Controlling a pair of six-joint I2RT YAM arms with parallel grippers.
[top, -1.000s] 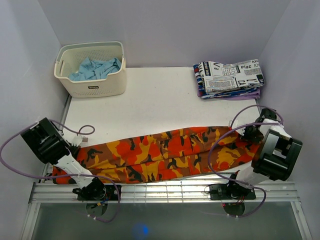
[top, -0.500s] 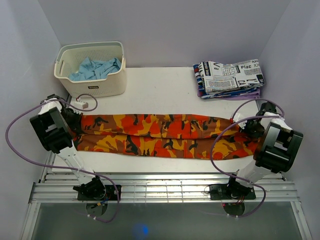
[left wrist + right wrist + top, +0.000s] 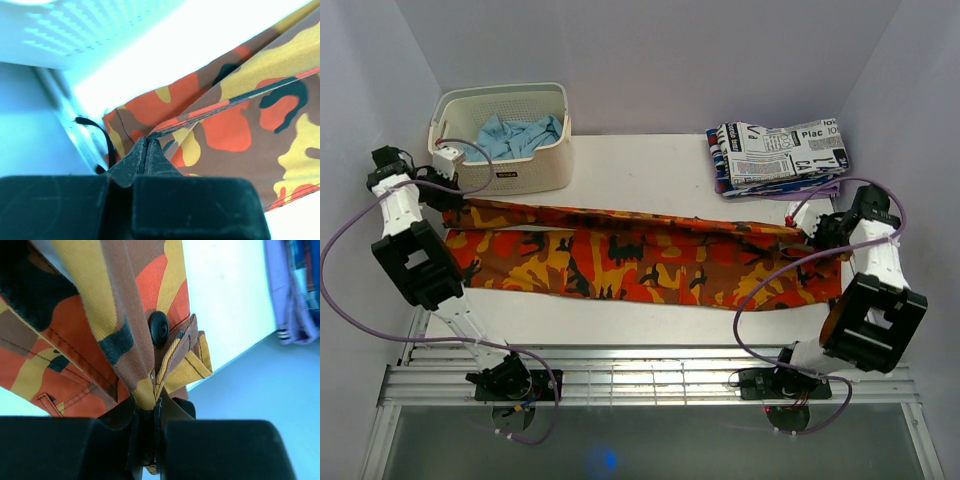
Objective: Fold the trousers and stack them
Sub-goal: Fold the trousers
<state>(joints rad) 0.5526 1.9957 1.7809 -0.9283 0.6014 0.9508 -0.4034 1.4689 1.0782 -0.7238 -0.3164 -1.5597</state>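
The lifted waistband end goes back and down with my right gripper to the near edge of the trousers (image 3: 808, 301) (image 3: 31, 398) next, below and back from the gripper, for release there.
The orange, yellow and brown camouflage trousers (image 3: 640, 262) stretch across the table from left to right, their far edge lifted off the surface. My left gripper (image 3: 452, 203) is shut on the leg-hem end (image 3: 165, 125) at the far left, just in front of the basket. My right gripper (image 3: 807, 235) is shut on the waistband end (image 3: 150, 385) by a black button (image 3: 159, 328) at the far right. A stack of folded trousers (image 3: 780, 157), newspaper print on top, lies at the back right.
A cream basket (image 3: 505, 168) with a blue garment (image 3: 515, 135) inside stands at the back left, close to my left gripper. Walls enclose the table on three sides. A slatted metal rail (image 3: 650, 380) runs along the near edge.
Both grippers have carried the trousers away from the near edge toward the back, raising the far edge. The cloth now lies spread wider across the middle of the table.
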